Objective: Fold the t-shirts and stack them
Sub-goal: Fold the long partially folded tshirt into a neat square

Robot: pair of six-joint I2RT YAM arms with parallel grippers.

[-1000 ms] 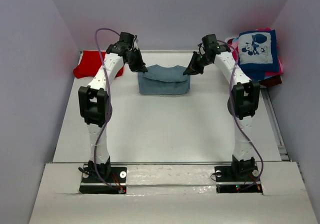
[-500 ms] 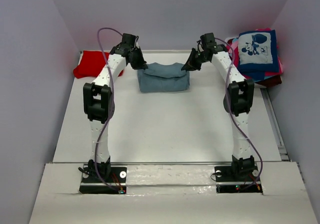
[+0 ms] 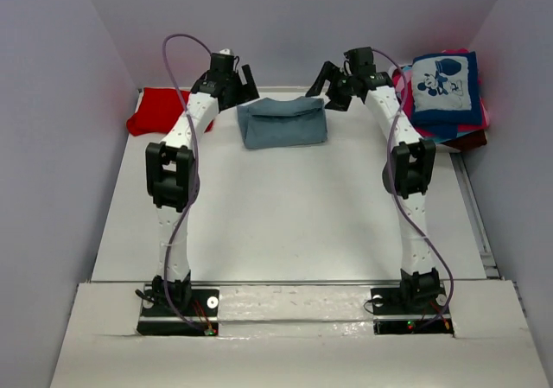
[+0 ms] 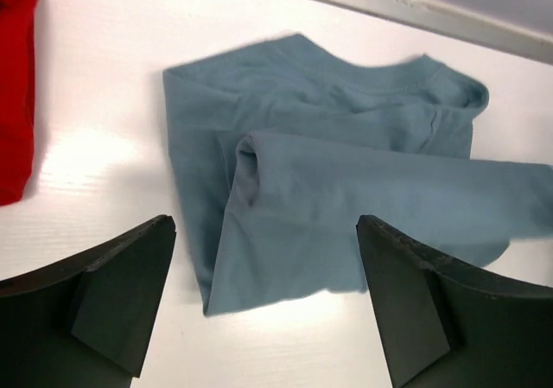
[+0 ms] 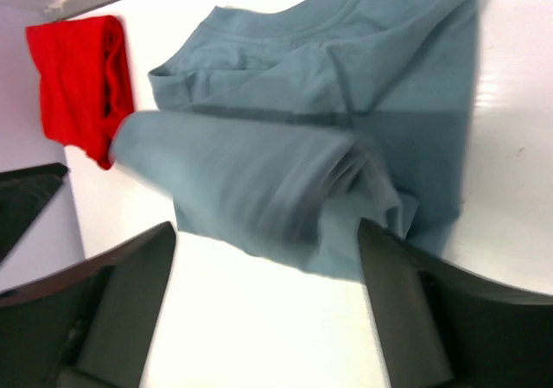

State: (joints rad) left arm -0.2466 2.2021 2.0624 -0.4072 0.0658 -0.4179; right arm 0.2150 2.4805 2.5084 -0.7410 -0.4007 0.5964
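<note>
My left gripper moves back and down onto the grey-blue t-shirt's near corner (image 3: 249, 145) (image 4: 212, 303) on the red t-shirt's side next, because the folded layers meet there.
A dusty grey-blue t-shirt (image 3: 283, 122) lies folded in a rectangle at the far middle of the table. My left gripper (image 3: 242, 84) hovers just above its far left corner, and my right gripper (image 3: 325, 80) above its far right corner. Both are open and hold nothing. In the left wrist view the grey-blue t-shirt (image 4: 346, 181) lies below my left gripper (image 4: 263, 225), its top fold loose. In the right wrist view the top fold of the grey-blue t-shirt (image 5: 294, 155) is blurred below my right gripper (image 5: 266, 227).
A folded red t-shirt (image 3: 157, 111) lies at the far left by the wall. A stack of folded t-shirts (image 3: 443, 87), a navy mouse-print one on top, sits at the far right. The back wall stands close behind both grippers.
Both grippers were shut on the grey-blue t-shirt's edge and carried it toward the far side. They have now opened, let it go and risen; the shirt lies folded over.
</note>
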